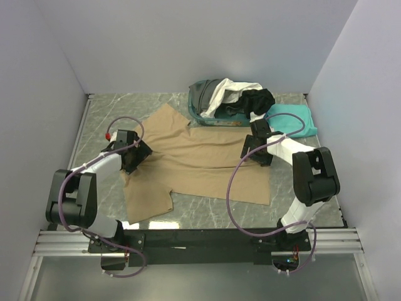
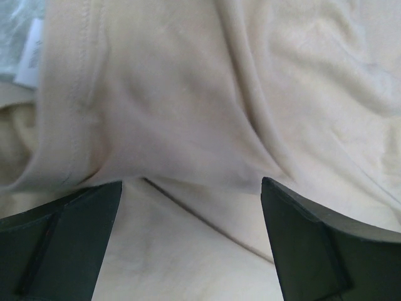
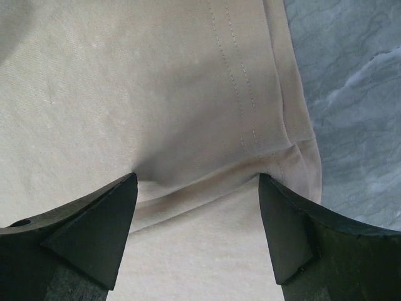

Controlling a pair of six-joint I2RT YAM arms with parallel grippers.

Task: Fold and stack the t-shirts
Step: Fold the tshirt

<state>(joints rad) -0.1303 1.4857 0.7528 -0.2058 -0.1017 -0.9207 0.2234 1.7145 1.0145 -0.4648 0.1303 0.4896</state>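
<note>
I will next move my left gripper back toward my base and down onto the near sleeve's end point(image 1: 149, 214), as that sleeve still sticks out from the shirt's body.
A tan t-shirt point(image 1: 200, 160) lies spread on the marble table, partly folded. My left gripper point(image 1: 139, 155) stands open at its left side, tips down on the cloth. In the left wrist view that gripper point(image 2: 191, 185) has rumpled tan t-shirt cloth point(image 2: 188, 94) between its wide jaws. My right gripper point(image 1: 254, 153) stands open on the shirt's right edge. In the right wrist view the gripper point(image 3: 197, 182) straddles a fold of the tan t-shirt point(image 3: 125, 81) next to its stitched hem point(image 3: 250, 94). A teal t-shirt point(image 1: 294, 119) lies at the back right.
A teal basket point(image 1: 199, 113) at the back middle holds a white t-shirt point(image 1: 222, 93), a black one point(image 1: 258, 100) and dark grey cloth point(image 1: 203, 94). Bare marble table point(image 3: 351, 94) shows just right of the hem. White walls close in the left, back and right.
</note>
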